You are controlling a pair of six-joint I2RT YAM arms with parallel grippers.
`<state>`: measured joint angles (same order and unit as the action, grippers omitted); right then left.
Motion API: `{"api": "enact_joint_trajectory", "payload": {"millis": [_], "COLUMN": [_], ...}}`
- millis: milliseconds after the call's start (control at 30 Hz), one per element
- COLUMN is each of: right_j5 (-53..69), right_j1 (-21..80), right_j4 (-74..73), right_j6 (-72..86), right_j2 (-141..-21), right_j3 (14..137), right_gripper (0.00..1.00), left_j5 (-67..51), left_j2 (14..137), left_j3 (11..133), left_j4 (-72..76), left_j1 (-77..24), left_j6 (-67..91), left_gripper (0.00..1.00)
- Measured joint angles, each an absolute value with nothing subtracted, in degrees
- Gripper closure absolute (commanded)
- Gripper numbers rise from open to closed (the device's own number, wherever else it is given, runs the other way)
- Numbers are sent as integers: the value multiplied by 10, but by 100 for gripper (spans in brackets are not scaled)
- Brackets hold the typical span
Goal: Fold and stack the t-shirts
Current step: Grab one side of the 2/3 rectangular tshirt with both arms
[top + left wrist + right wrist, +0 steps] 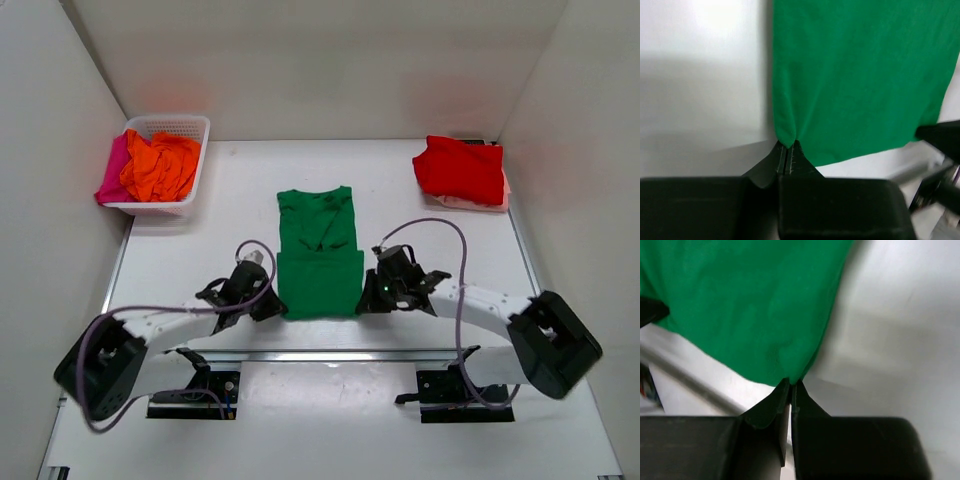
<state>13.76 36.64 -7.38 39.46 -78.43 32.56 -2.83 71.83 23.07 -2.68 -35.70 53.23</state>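
The green t-shirt still lies long, so next I will carry its corner in my left gripper up and a little outward and release it in the air, short of the t-shirt's far end (293, 204), which lies outward.
A bright green t-shirt (318, 250) lies in the middle of the table, narrowed lengthwise, its near hem end lifted. My left gripper (270, 300) is shut on the shirt's near left corner (785, 135). My right gripper (366, 298) is shut on its near right corner (790, 372). A folded red t-shirt (461, 168) lies at the back right on a pale folded cloth. An orange t-shirt (160, 165) and a magenta-pink one (111, 178) lie crumpled in the basket.
A white lattice basket (190, 130) stands at the back left. White walls close in the table on three sides. The arms' bases and a rail sit at the near edge (320, 355).
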Motion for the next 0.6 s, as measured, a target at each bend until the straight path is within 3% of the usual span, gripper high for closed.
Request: {"api": "enact_joint_trajectory", "payload": {"millis": [200, 400, 600], "right_j5": [144, 156, 212], "right_j1": [444, 495, 449], "right_j4": [-149, -193, -265], "right_j6": [423, 457, 435], "right_j2": [-637, -561, -566], "right_j3": [269, 254, 302], "right_gripper": [100, 100, 100], "left_j5": [-56, -88, -135], "left_j2": [509, 295, 273], "left_j3": [131, 110, 132], "left_j4": [-138, -268, -327], "left_j1": [-409, -389, -360], "left_j6": [572, 611, 627], "left_gripper": [100, 100, 100]}}
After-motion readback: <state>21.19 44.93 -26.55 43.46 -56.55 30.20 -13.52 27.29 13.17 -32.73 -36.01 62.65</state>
